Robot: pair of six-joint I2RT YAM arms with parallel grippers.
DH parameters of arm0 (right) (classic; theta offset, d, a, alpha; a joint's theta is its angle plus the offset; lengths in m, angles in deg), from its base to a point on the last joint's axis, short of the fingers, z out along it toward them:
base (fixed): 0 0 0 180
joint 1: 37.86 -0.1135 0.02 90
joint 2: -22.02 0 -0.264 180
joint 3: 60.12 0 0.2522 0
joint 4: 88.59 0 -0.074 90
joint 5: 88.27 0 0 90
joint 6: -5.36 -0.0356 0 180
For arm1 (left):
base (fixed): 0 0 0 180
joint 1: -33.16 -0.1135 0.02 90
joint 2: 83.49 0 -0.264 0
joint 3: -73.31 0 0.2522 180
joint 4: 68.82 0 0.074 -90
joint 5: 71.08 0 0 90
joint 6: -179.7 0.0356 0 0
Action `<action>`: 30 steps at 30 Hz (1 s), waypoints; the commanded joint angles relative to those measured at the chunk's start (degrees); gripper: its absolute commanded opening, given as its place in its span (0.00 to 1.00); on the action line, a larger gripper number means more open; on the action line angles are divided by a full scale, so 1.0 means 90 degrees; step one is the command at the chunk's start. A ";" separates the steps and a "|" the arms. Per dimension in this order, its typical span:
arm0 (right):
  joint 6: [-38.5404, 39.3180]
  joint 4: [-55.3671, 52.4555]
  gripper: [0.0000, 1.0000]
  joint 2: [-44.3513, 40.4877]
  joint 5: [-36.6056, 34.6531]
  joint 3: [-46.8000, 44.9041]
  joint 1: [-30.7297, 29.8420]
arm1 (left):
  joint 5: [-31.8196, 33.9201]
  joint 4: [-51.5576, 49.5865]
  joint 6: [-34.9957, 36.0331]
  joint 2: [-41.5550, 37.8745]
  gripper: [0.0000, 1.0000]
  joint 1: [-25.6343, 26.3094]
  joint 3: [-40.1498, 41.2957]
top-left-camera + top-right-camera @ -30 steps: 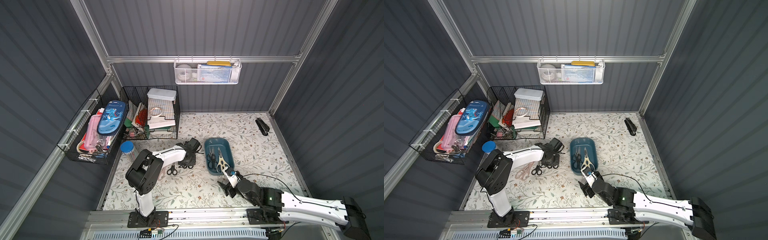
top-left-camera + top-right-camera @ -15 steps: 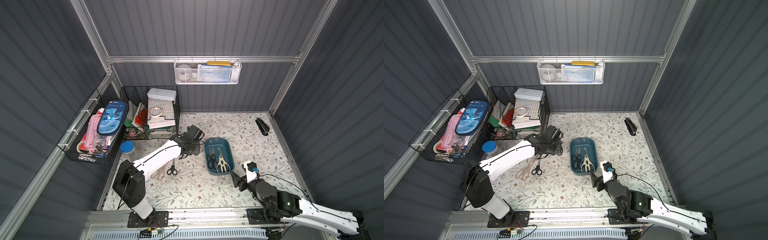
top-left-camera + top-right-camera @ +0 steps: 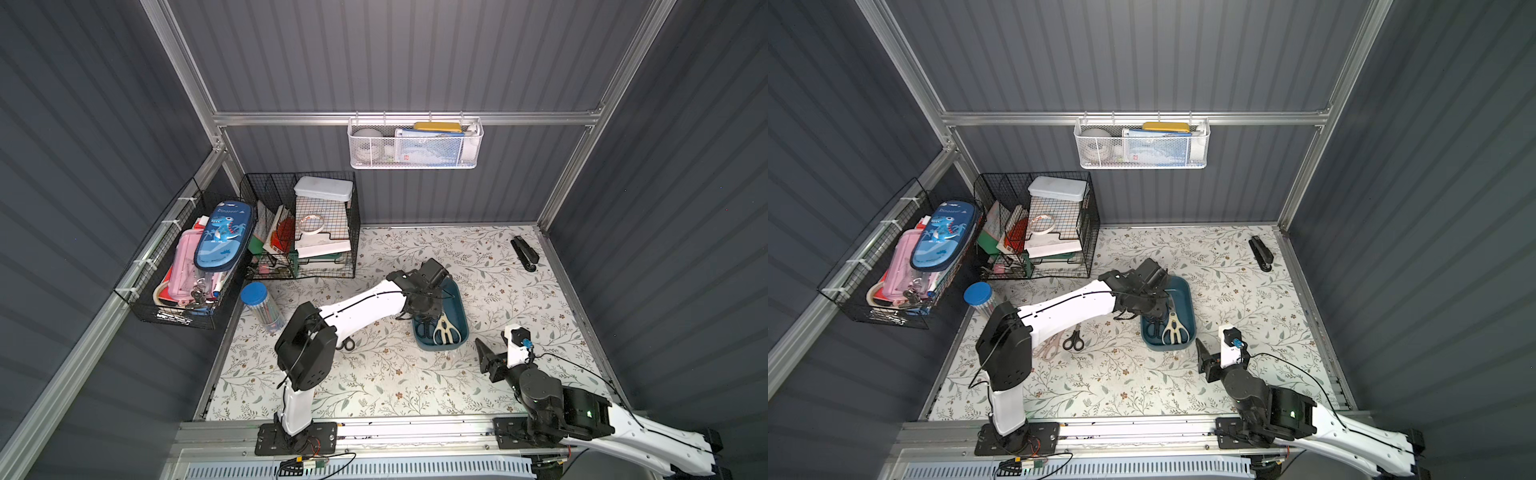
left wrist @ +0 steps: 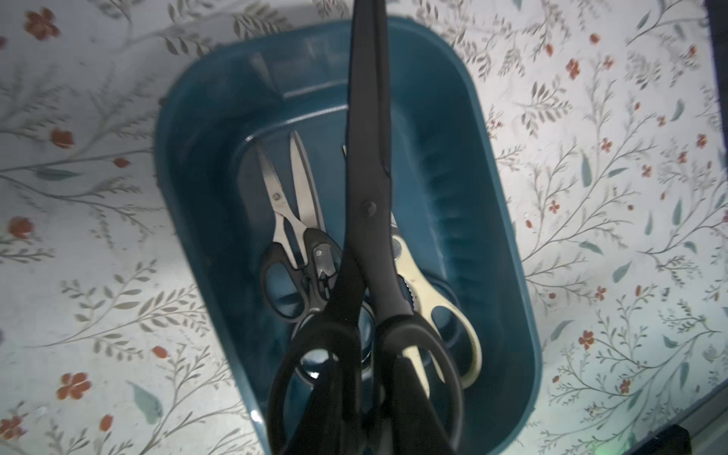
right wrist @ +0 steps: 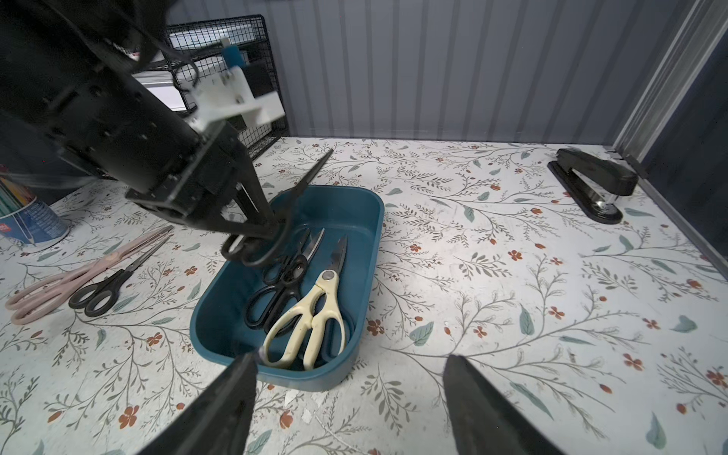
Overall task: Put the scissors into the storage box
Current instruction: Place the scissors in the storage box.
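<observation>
The long black scissors' blades still reach above the box's rim, so my left gripper will go down into the box over the cream shears and let go of the long black scissors' handles.
The teal storage box sits mid-table. My left gripper hangs over its far end, shut on the handles of long black scissors, whose blades point away over the box rim. Cream shears and two black-handled pairs lie inside. On the table left of the box lie pink-handled scissors and small black scissors. My right gripper stands open and holds nothing, just short of the box's near end.
A black stapler lies at the far right corner. Black wire baskets stand far left, and a blue-capped pencil tube stands beside them. A white mesh basket hangs on the back wall.
My left gripper rose from the table left of the box and swung right over it with the black scissors. The cream shears now lie in the box, and my right gripper drew back.
</observation>
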 commanded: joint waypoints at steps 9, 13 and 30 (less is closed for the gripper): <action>0.0107 0.0187 0.80 0.0291 0.0020 -0.0028 -0.0024 | -0.0228 0.0232 -0.0597 0.0610 0.00 0.0164 -0.0304; 0.0125 0.0212 0.79 0.0300 0.0056 -0.0038 -0.0023 | -0.0309 0.0363 -0.0860 0.0645 0.00 0.0267 -0.0177; 0.0175 0.0336 0.80 0.0525 0.0152 -0.0019 -0.0016 | 0.0051 0.0626 -0.0883 0.0334 0.38 0.0370 -0.0062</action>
